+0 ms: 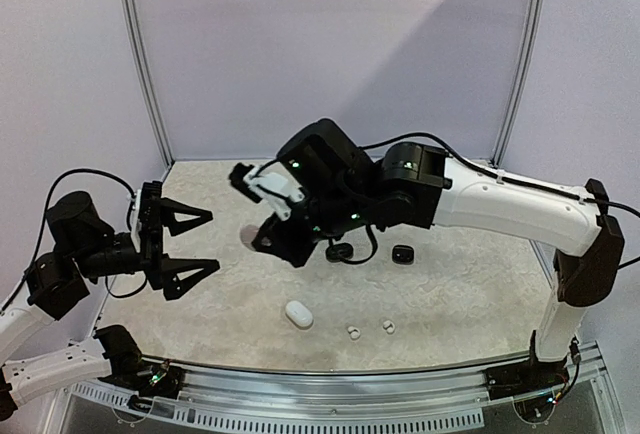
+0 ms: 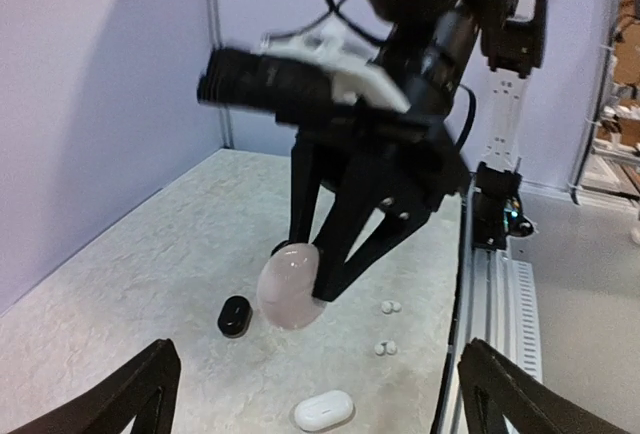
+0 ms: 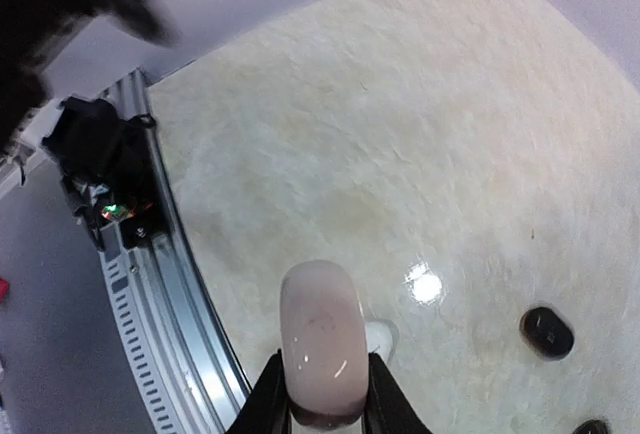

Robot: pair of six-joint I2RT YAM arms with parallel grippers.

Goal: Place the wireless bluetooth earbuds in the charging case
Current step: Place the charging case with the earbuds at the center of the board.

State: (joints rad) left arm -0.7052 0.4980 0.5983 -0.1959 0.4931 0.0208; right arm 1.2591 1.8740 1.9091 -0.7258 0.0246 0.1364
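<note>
My right gripper should swing away from the left gripper, tilt its fingers down and lower the pink case beside the earbuds, where the table is clear.
My right gripper (image 1: 264, 237) is shut on a pale pink pebble-shaped case (image 1: 249, 236) and holds it above the table, left of centre. The right wrist view shows the pink case (image 3: 320, 339) clamped between the two fingers (image 3: 268, 399). In the left wrist view the pink case (image 2: 289, 286) hangs from the right gripper's fingers (image 2: 345, 239). Two tiny white earbuds (image 1: 352, 332) (image 1: 388, 327) lie near the front edge, and they also show in the left wrist view (image 2: 387, 307) (image 2: 385, 348). My left gripper (image 1: 195, 244) is open and empty, left of the pink case. I see no black earbuds.
A closed white case (image 1: 298, 314) lies at front centre, also in the left wrist view (image 2: 323, 410). A black case (image 1: 402, 253) and another dark object (image 1: 340, 251) lie under the right arm. The metal rail (image 1: 330, 374) runs along the near edge. Purple walls stand behind and at the sides.
</note>
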